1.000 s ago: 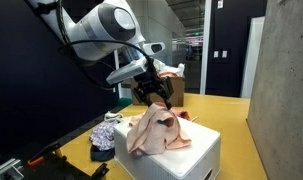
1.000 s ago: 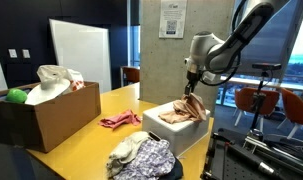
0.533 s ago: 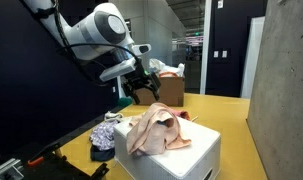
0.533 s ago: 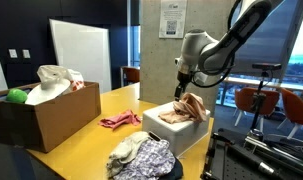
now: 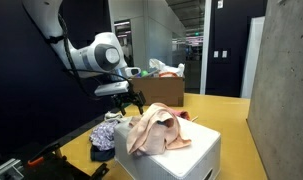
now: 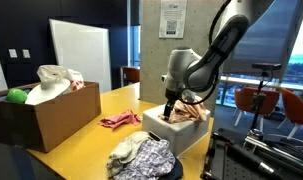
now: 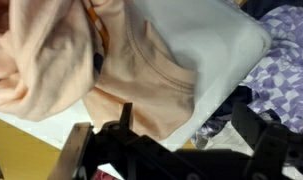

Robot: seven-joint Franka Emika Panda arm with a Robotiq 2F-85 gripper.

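Note:
My gripper moves down onto the flat outer edge of the peach garment on the white box next.
A peach garment (image 5: 156,130) lies crumpled on top of a white box (image 5: 196,155); both show in both exterior views, the garment (image 6: 188,113) on the box (image 6: 186,138). My gripper (image 5: 126,100) hangs open and empty beside the box's edge, just off the garment, also in an exterior view (image 6: 171,108). In the wrist view the two dark fingers of the gripper (image 7: 186,118) are spread over the box corner (image 7: 216,50), with the garment (image 7: 81,60) to one side and a purple patterned cloth (image 7: 283,40) below the box.
The patterned cloth pile (image 5: 103,138) (image 6: 141,158) lies by the box on the yellow table (image 6: 86,140). A pink cloth (image 6: 119,121) lies on the table. A cardboard box (image 6: 41,118) holds white cloth and a green ball (image 6: 16,96).
The gripper has left the top of the peach garment and moved sideways and down to the box's edge. The garment still lies crumpled on the box.

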